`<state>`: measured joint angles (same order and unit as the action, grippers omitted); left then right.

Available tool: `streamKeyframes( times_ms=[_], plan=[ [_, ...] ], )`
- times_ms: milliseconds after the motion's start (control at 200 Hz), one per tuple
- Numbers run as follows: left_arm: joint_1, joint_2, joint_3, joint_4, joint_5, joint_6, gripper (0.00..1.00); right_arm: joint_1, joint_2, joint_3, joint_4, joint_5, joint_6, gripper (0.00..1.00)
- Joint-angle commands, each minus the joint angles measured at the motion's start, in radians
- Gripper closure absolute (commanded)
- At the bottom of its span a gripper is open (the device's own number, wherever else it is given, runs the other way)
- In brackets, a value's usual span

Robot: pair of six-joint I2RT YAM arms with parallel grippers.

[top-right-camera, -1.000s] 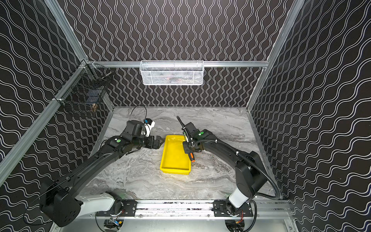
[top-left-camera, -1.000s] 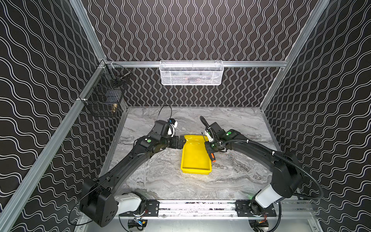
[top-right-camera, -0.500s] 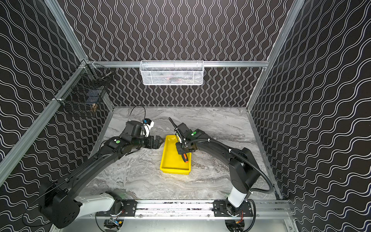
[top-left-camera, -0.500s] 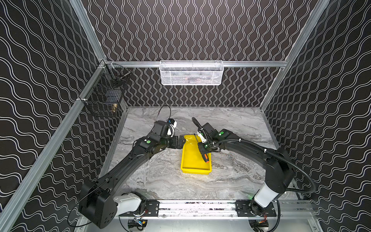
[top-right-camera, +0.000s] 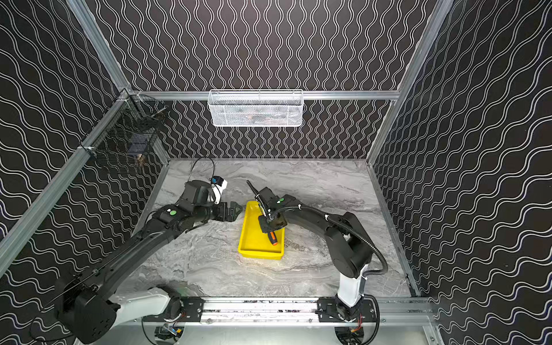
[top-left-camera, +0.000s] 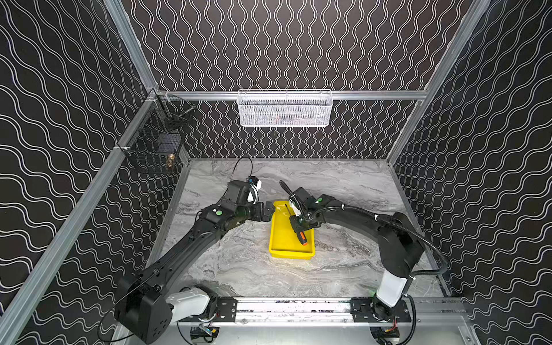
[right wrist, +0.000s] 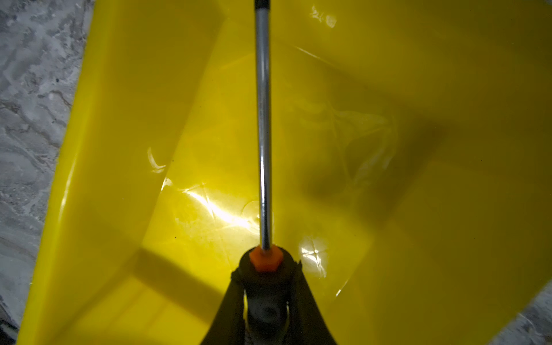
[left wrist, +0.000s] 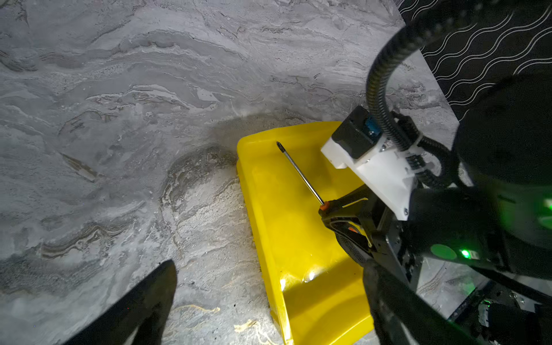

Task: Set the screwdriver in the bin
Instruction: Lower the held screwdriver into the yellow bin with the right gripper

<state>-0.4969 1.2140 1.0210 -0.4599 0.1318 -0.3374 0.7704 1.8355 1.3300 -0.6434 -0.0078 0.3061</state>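
Note:
The screwdriver (top-left-camera: 302,238) still hangs above the bin's yellow bottom. My right gripper lowers toward that bottom below it next and releases the screwdriver's handle there.
The yellow bin (top-left-camera: 291,254) (top-right-camera: 260,253) lies mid-table, long side running front to back. My right gripper (top-left-camera: 300,227) (top-right-camera: 270,228) (right wrist: 264,268) hangs over its inside, shut on the black-and-orange handle of the screwdriver (top-left-camera: 302,238) (top-right-camera: 272,238). The thin shaft (right wrist: 263,134) (left wrist: 300,173) points toward the bin's far end, above the yellow floor (right wrist: 119,149). My left gripper (top-left-camera: 268,210) (top-right-camera: 234,209) (left wrist: 268,265) is open at the bin's far left corner, well above the bin wall (left wrist: 268,209).
A white mesh basket (top-left-camera: 285,109) hangs on the back wall. A black wire basket (top-left-camera: 158,143) is fixed to the left wall rail. Grey marble tabletop (top-left-camera: 343,179) surrounds the bin, and the arms' base rail (top-left-camera: 292,307) runs along the front.
My right gripper has carried the screwdriver leftward, from the bin's right rim to over its inside. The left arm has hardly moved.

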Motion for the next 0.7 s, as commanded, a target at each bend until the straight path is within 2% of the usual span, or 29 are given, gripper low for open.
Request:
streamKeyframes(
  times_ms=[0, 696],
  plan=[
    [0.0, -0.002, 0.002, 0.002, -0.017, 0.003, 0.01, 0.003, 0.014, -0.006, 0.035, 0.008, 0.016, 0.92],
    [-0.002, 0.007, -0.009, 0.008, -0.026, -0.001, 0.01, 0.003, 0.088, -0.049, 0.097, 0.019, 0.01, 0.88]
  ],
)
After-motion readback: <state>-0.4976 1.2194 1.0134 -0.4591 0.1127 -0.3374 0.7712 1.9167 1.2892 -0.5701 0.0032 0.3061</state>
